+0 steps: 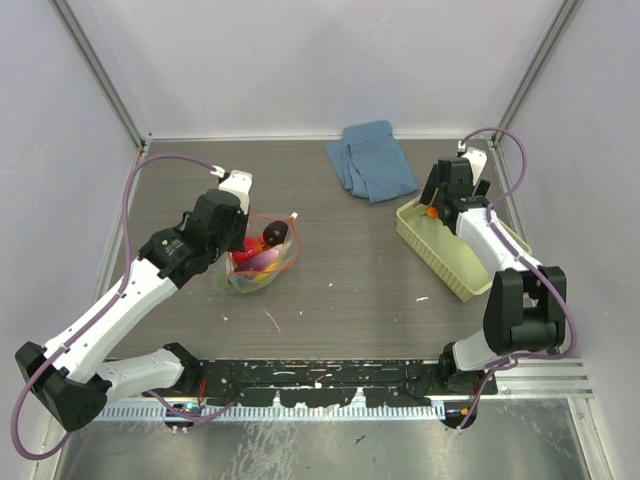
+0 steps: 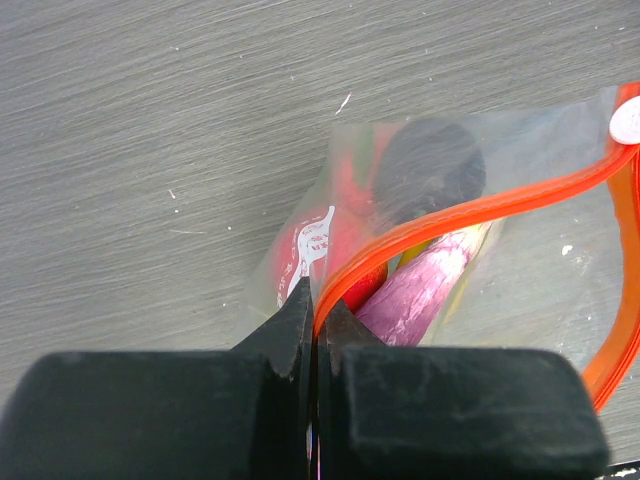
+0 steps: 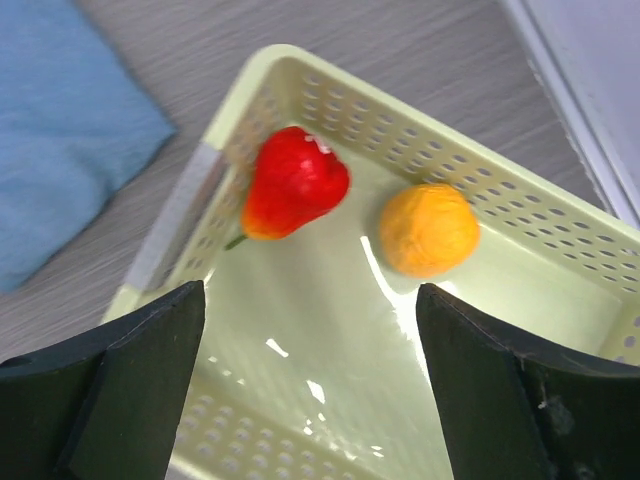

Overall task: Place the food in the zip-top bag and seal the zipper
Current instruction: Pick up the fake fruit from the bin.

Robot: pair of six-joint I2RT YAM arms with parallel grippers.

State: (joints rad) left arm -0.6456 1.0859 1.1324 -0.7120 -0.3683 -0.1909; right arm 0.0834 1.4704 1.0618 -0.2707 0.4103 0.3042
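Observation:
The orange fruit (image 3: 430,231) is by the side of the basket away from the cloth. My right gripper will next move toward that side and down onto the fruit.
The zip-top bag (image 1: 262,262) lies left of centre with several food pieces inside, among them a red fruit, a purple eggplant (image 2: 418,290) and a dark round piece (image 2: 430,170). My left gripper (image 2: 320,310) is shut on the bag's orange-red zipper (image 2: 470,210) at one end of its open mouth; the white slider tab (image 2: 628,120) is at the far end. My right gripper (image 3: 310,330) is open and empty above the pale basket (image 3: 560,230), which holds a red fruit (image 3: 292,184) and an orange fruit (image 3: 428,230).
A folded blue cloth (image 1: 371,160) lies at the back centre, left of the basket (image 1: 440,262). Metal frame posts and walls close in both sides. Small white scraps lie on the table.

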